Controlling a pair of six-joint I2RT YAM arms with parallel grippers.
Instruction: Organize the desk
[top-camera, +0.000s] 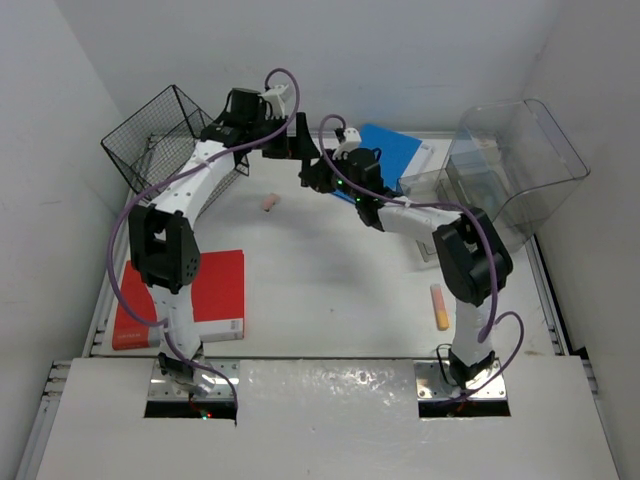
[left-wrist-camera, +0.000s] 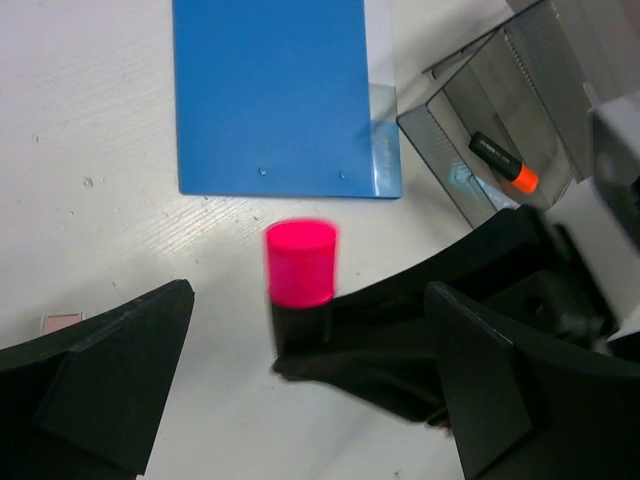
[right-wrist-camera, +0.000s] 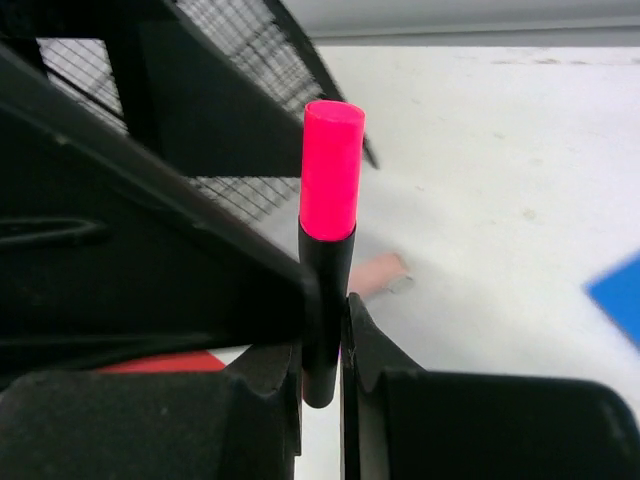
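Note:
Next, my right gripper swings past the blue folder, then tilts down to lower the highlighter into the clear organizer beside the orange-capped marker.
On the white desk (top-camera: 320, 290), my right gripper (right-wrist-camera: 325, 340) is shut on the black body of a highlighter with a pink cap (right-wrist-camera: 330, 180) and holds it upright above the back middle of the desk. My left gripper (left-wrist-camera: 308, 300) is open, its fingers (left-wrist-camera: 110, 380) spread wide on either side of the highlighter (left-wrist-camera: 300, 262), apart from it. In the top view the left gripper (top-camera: 298, 148) and the right gripper (top-camera: 312, 172) meet nose to nose.
A blue folder (top-camera: 395, 150) lies at the back. A clear organizer (top-camera: 510, 165) at the right holds an orange-capped marker (left-wrist-camera: 505, 163). A wire basket (top-camera: 160, 135) stands back left. A red book (top-camera: 205, 295), a pink eraser (top-camera: 269, 202) and an orange marker (top-camera: 440, 307) lie on the desk.

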